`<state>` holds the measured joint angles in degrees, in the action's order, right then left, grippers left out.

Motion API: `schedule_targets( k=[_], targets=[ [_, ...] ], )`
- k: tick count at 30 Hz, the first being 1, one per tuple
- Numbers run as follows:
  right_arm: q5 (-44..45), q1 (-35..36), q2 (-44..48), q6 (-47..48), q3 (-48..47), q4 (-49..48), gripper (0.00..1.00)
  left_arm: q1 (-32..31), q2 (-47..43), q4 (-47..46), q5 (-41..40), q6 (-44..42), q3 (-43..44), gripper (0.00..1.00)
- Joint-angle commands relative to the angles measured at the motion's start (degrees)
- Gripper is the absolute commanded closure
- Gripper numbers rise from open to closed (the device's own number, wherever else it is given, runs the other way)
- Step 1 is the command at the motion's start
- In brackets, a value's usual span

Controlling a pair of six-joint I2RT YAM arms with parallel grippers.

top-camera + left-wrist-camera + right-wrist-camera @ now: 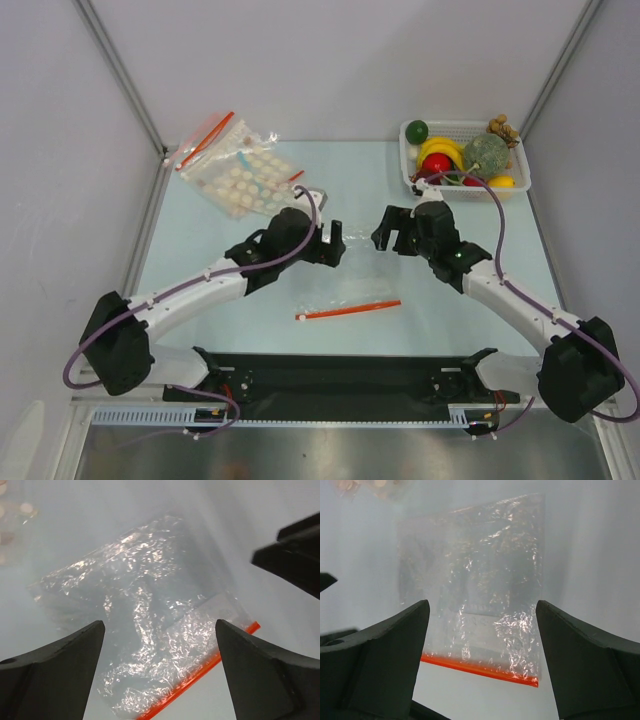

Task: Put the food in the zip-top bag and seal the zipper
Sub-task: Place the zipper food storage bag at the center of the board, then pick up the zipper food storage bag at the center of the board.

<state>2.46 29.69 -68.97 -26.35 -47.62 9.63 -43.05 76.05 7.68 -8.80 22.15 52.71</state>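
My left gripper will move back and down to the bag's near edge next. It should turn so its open fingers go on both sides of the red zipper [346,311] [192,678], because the zipper runs at an angle below them.
The clear zip-top bag [350,285] lies flat and empty at the table's middle, its red zipper [348,310] along the near edge. The food sits in a white basket [520,165] at the back right: a grey-green ball [486,153], a shiny red fruit [436,166] and a dark green ball [417,130]. My left gripper [335,245] and right gripper [385,235] hover open and empty over the bag's far edge, facing each other. The left wrist view shows the bag [150,625] and zipper [200,680] between open jaws [160,627]. The right wrist view shows the bag [480,580] and zipper [480,669] below its open jaws [482,605].
Yellow bananas [440,148] and a brown grape bunch [502,126] share the basket. Clear bags with pale discs [240,172] lie at the back left. Grey walls close in the table on both sides.
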Motion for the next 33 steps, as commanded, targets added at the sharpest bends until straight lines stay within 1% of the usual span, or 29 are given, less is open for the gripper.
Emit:
schedule_targets(
  k=[1, 2, 4, 6, 9, 10, 11, 12, 13, 15, 19, 25, 28, 29, 33],
  targets=[
    [4.75, -2.70, 1.73, -5.11, 0.94, 0.48, 0.08, -5.18, 0.24, 2.08, -1.66, -7.55, 3.54, 0.00],
    [5.01, -3.41, 2.26, -6.51, 1.99, 0.22, 0.07, -6.16, 0.67, 1.99, -1.66, -10.43, 3.54, 0.00],
    [5.19, -5.25, 5.33, -7.48, 3.49, -0.92, 0.07, -8.79, 1.90, 2.33, -1.31, -13.35, 4.33, 0.00],
    [5.45, -8.06, 7.61, -8.89, 5.94, -1.71, 0.07, -10.38, 5.15, 4.09, -2.18, -16.69, 6.00, 0.00],
    [5.63, -11.93, 12.27, -11.17, 8.84, -2.33, 0.08, -14.95, 11.12, 6.64, -6.65, -20.30, 8.81, 0.00],
    [5.54, -12.98, 14.54, -11.96, 9.55, -2.51, 0.08, -17.57, 12.79, 7.34, -8.24, -21.35, 9.86, 0.00],
    [5.45, -13.86, 15.61, -12.58, 10.17, -2.86, 0.09, -18.82, 14.29, 8.30, -11.73, -23.28, 10.74, 0.00],
    [5.19, -15.61, 16.58, -13.98, 11.48, -3.12, 0.09, -19.87, 17.61, 9.97, -13.16, -23.99, 12.84, 0.00],
    [5.10, -16.41, 17.63, -14.60, 12.01, -3.21, 0.08, -21.45, 19.03, 10.94, -13.96, -24.69, 13.82, 0.01],
    [4.58, -18.78, 20.27, -16.10, 13.24, -4.00, 0.08, -22.86, 22.89, 12.35, -14.58, -26.63, 15.75, 0.01],
    [1.15, -22.30, 22.39, -16.80, 15.01, -4.88, 0.09, -26.46, 27.55, 14.38, -14.58, -29.61, 18.13, 0.00],
    [-1.84, -24.07, 21.86, -16.89, 15.27, -5.41, 0.09, -27.97, 29.94, 15.26, -16.69, -29.71, 19.54, 0.01],
    [-1.84, -24.33, 21.68, -16.98, 15.27, -5.76, 0.09, -27.97, 30.91, 15.52, -18.18, -29.54, 19.89, 0.04],
    [-3.41, -24.33, 21.60, -16.81, 15.36, -5.85, 0.09, -27.97, 31.69, 15.78, -18.79, -29.45, 20.50, 0.06],
    [-4.04, -24.59, 21.86, -16.81, 15.53, -6.29, 0.09, -27.97, 34.68, 16.66, -21.43, -29.10, 21.91, 0.10]
  ],
)
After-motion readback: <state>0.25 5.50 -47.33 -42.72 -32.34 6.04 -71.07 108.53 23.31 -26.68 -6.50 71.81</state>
